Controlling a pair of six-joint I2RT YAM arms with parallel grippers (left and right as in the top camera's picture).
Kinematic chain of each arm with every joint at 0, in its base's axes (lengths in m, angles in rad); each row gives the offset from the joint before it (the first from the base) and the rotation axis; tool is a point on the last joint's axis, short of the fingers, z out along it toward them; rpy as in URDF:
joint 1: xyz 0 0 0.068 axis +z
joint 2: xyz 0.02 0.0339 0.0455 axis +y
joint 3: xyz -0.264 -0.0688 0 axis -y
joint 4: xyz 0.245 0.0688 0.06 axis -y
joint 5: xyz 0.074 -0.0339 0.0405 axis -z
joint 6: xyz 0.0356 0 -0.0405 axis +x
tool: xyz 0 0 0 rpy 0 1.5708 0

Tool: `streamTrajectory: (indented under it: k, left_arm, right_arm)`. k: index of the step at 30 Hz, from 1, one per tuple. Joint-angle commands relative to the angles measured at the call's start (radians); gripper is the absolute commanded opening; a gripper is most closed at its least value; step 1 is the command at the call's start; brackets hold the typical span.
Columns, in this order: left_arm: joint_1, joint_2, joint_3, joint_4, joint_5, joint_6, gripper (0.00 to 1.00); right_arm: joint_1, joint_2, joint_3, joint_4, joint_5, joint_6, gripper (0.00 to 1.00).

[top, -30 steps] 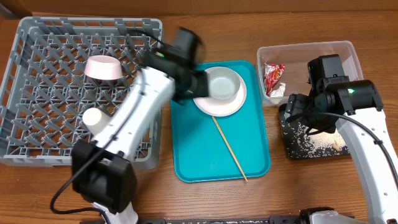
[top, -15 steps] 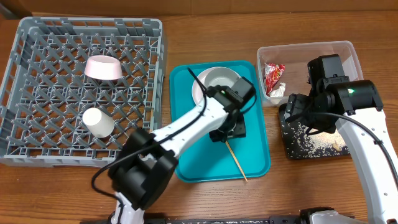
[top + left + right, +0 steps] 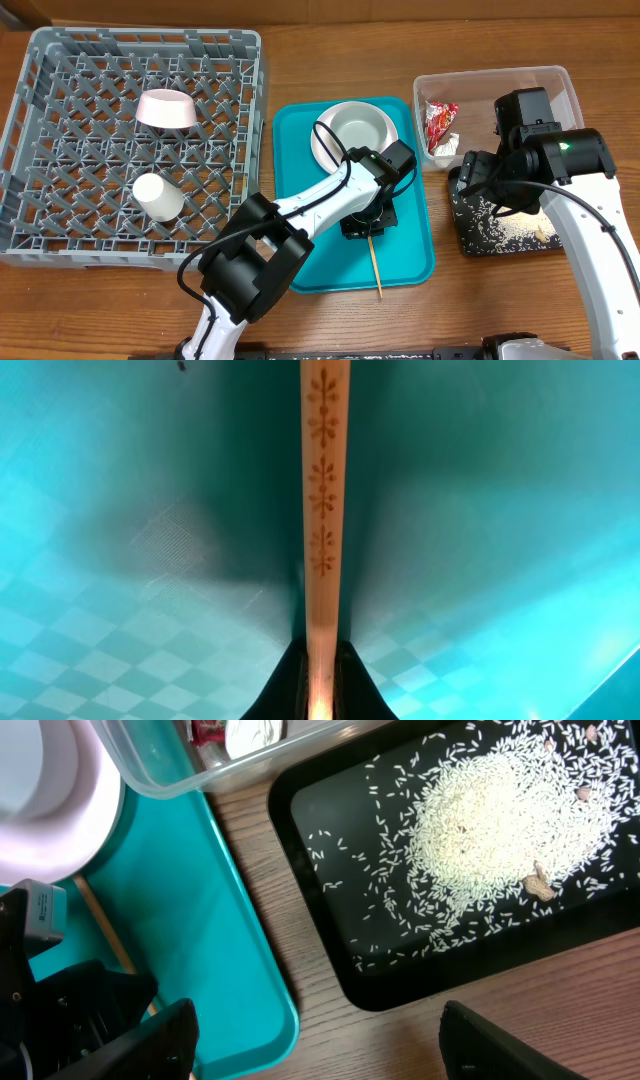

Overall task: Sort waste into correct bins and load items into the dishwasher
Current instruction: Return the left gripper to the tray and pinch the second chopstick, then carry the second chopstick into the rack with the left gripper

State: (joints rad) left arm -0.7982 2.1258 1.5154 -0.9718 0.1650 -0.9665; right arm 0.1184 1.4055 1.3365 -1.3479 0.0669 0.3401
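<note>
My left gripper lifts the chopstick next. It then releases it over the part of the rack on the tray's side, with room beside the pinkish bowl (image 3: 166,110).
My left gripper (image 3: 366,222) is down on the teal serving tray (image 3: 410,255), shut on a thin wooden chopstick (image 3: 376,270). In the left wrist view the chopstick (image 3: 322,510) runs straight out from between the closed jaws of that gripper (image 3: 320,695). A white plate (image 3: 328,160) holding the grey-green bowl (image 3: 360,125) sits at the tray's far end. The pinkish bowl (image 3: 166,110) and the white cup (image 3: 158,196) lie in the grey dishwasher rack (image 3: 30,60). My right gripper (image 3: 320,1050) hangs open over the wood between the teal tray and the black tray (image 3: 330,960).
The clear tub (image 3: 560,80) at back right holds the red wrapper (image 3: 440,122). Loose rice (image 3: 500,810) is heaped in the black tray. The teal tray's corner (image 3: 270,1010) lies close to the black tray, with a strip of bare wood between them.
My left arm swung from the bowl down the teal tray and shut on the chopstick, which has turned from slanting to nearly straight. The right arm has not moved.
</note>
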Motion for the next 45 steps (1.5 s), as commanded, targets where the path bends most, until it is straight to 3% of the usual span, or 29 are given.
streamTrajectory:
  k: [1, 6, 12, 21, 27, 32, 37, 45]
  left_arm:
    - [0.011, 0.030, -0.009, -0.009, -0.016, -0.006, 0.04]
    - [0.048, -0.042, -0.009, -0.051, -0.042, 0.021, 0.04]
    - [0.088, -0.229, -0.008, -0.101, -0.197, 0.074, 0.04]
    - [0.241, -0.457, 0.001, -0.089, -0.410, 0.374, 0.04]
    - [0.462, -0.483, 0.008, -0.026, -0.404, 0.697, 0.04]
    - [0.598, -0.478, 0.008, 0.016, -0.292, 0.922, 0.04]
    - [0.667, -0.472, 0.008, 0.031, -0.222, 0.993, 0.04]
    - [0.674, -0.391, 0.007, 0.031, -0.212, 0.993, 0.04]
  right_arm:
    - [-0.002, -0.006, 0.013, 0.003, 0.011, 0.000, 0.79]
    - [-0.002, -0.006, 0.013, 0.003, 0.011, 0.000, 0.79]
    - [-0.002, -0.006, 0.013, 0.002, 0.011, -0.003, 0.79]
    - [-0.002, -0.006, 0.013, 0.003, 0.011, -0.003, 0.79]
    - [-0.002, -0.006, 0.013, 0.003, 0.011, -0.003, 0.79]
    - [-0.002, -0.006, 0.013, 0.003, 0.011, -0.003, 0.79]
    - [-0.002, -0.006, 0.013, 0.003, 0.011, -0.003, 0.79]
    - [-0.002, -0.006, 0.013, 0.003, 0.010, -0.003, 0.79]
